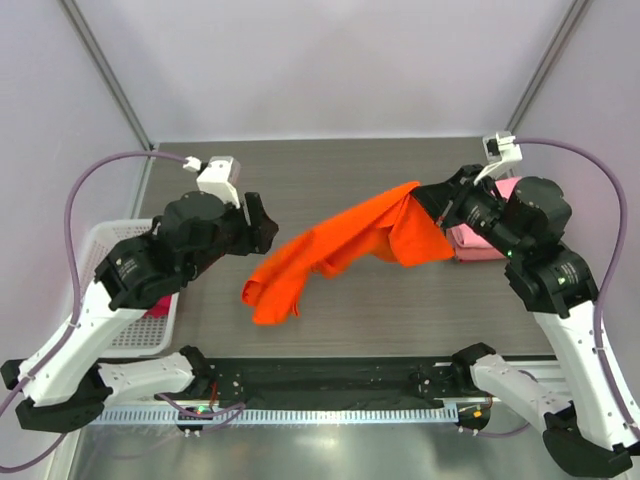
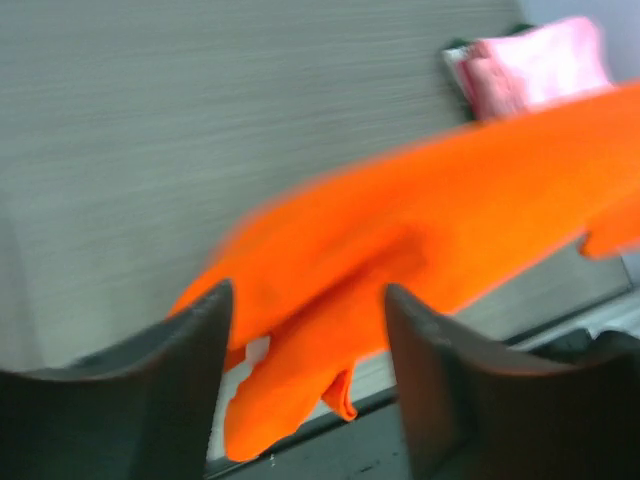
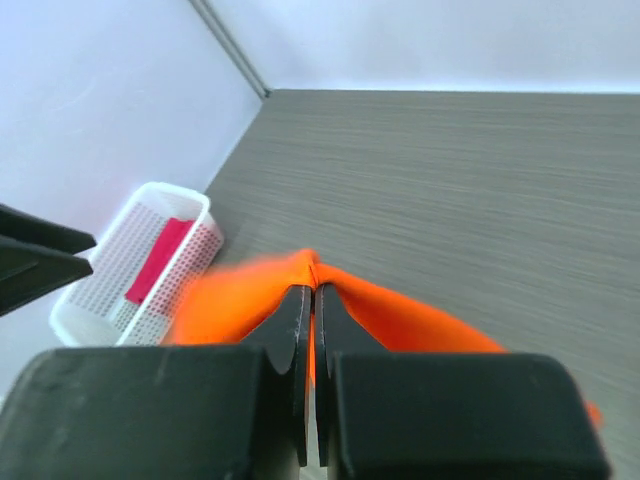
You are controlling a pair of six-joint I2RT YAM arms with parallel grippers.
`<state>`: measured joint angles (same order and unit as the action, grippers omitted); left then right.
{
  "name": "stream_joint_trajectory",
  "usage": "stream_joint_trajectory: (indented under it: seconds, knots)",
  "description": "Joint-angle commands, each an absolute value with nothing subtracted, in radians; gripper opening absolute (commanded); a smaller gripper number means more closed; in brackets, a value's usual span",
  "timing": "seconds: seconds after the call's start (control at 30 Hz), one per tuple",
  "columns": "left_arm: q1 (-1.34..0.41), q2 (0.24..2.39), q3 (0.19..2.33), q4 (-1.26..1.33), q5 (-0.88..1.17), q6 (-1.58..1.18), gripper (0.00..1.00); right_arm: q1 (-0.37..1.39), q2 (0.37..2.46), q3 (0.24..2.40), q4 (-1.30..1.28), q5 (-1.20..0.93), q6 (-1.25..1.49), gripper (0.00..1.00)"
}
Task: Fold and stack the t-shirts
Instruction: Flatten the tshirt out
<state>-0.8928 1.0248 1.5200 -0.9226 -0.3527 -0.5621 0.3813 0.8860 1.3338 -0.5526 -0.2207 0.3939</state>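
The orange t-shirt is hanging in mid-air. My right gripper will move down only a little and release the orange t-shirt's upper edge while still above the grey table, beside the pink t-shirt point(image 1: 478, 243).
The orange t-shirt point(image 1: 340, 245) hangs in mid-air, stretched from upper right down to lower left over the table; it also shows in the left wrist view point(image 2: 400, 250) and the right wrist view point(image 3: 400, 320). My right gripper point(image 1: 428, 198) is shut on its upper edge point(image 3: 314, 290). My left gripper point(image 1: 262, 222) is open and empty, apart from the shirt's left end, fingers point(image 2: 200, 350) spread. A folded light pink t-shirt point(image 1: 478, 243) lies under the right arm, also in the left wrist view point(image 2: 535, 70). A magenta t-shirt point(image 1: 160, 306) lies in the basket point(image 3: 160, 262).
The white lattice basket point(image 1: 105, 240) stands at the left table edge, partly under the left arm, and shows in the right wrist view point(image 3: 100, 290). A black rail point(image 1: 330, 380) runs along the near edge. The grey table point(image 1: 350, 170) stretches behind the shirt.
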Motion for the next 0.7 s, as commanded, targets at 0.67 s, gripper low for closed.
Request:
stream_joint_trajectory:
  seconds: [0.67]
  knots:
    - [-1.124,1.296,0.887,-0.327,-0.149,-0.676,0.81,0.357,1.088,1.080,-0.583,0.090,0.353,0.04]
